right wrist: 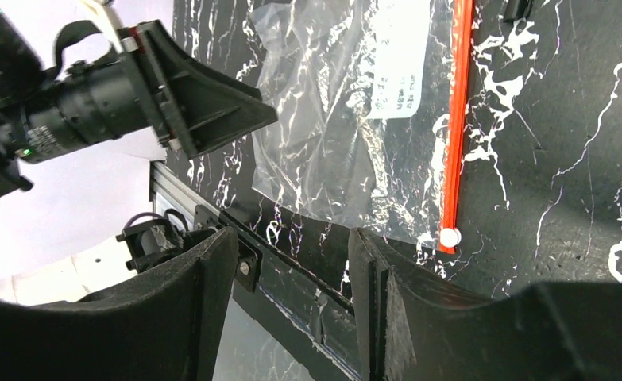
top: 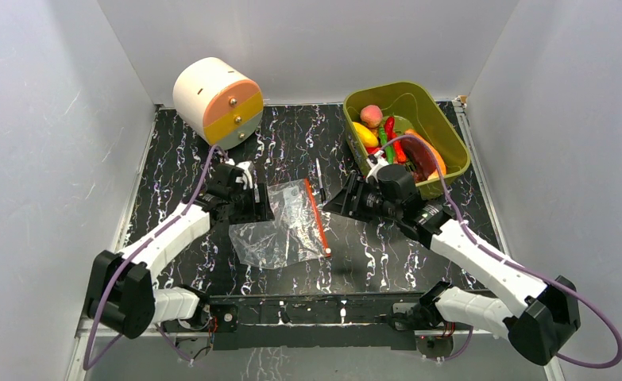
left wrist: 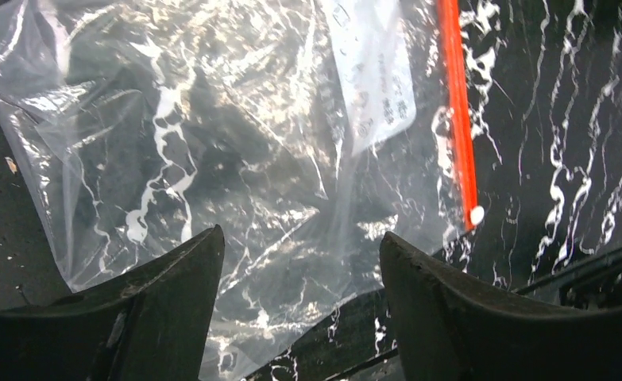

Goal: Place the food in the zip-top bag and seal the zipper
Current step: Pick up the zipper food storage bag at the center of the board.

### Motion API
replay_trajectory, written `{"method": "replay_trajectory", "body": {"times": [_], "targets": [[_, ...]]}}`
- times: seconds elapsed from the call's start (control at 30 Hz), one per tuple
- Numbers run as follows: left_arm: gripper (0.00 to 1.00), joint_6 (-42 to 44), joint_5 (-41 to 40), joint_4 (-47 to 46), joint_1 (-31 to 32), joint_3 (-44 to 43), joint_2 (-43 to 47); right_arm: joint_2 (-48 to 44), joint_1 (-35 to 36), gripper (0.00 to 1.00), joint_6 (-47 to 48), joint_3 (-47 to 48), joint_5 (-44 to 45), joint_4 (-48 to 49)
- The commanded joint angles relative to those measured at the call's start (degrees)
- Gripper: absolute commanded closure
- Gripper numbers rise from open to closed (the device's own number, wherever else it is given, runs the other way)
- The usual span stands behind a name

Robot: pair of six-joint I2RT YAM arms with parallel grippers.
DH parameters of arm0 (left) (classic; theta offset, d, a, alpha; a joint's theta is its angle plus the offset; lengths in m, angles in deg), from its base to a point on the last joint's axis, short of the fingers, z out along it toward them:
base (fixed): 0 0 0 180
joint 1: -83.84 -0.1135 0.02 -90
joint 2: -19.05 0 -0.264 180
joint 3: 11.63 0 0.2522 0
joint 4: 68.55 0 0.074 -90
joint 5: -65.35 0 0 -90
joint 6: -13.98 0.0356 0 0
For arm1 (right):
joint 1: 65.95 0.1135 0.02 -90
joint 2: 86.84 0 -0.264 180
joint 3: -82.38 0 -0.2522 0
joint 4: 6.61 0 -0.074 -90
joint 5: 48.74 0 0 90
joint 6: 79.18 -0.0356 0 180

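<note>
My left gripper moves toward the zipper next, then lowers to the creased film beside the white label.
The zip-top bag lies flat and empty on the black marbled table, and its orange-red zipper runs along its right edge. My left gripper is open at the bag's left edge, low over it. In the left wrist view the bag and the zipper lie beyond the open left gripper. My right gripper is open and empty just right of the zipper. The right wrist view shows the bag and the zipper. The food, with a peach, a red chili and yellow and orange pieces, sits in the tub.
The olive-green tub stands at the back right. A cream cylinder with orange and yellow drawers stands at the back left. A marker pen with a black cap lies just behind the zipper. White walls close in the table on three sides.
</note>
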Motion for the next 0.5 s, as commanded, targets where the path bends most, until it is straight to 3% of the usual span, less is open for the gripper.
{"method": "replay_trajectory", "body": {"times": [0.0,0.23,0.47], "targets": [[0.29,-2.5,-4.2,-0.5,0.5,-5.1,-4.7,-3.5,0.4,0.48,2.1,0.1,2.7,0.5],[0.23,-2.0,-10.1,0.3,5.8,-11.4,-13.8,-5.5,0.4,0.47,2.4,-1.0,3.6,0.1],[0.24,-3.1,-11.8,1.0,8.5,-14.0,-20.8,-6.5,0.4,0.46,3.2,-0.8,4.4,-1.1]]}}
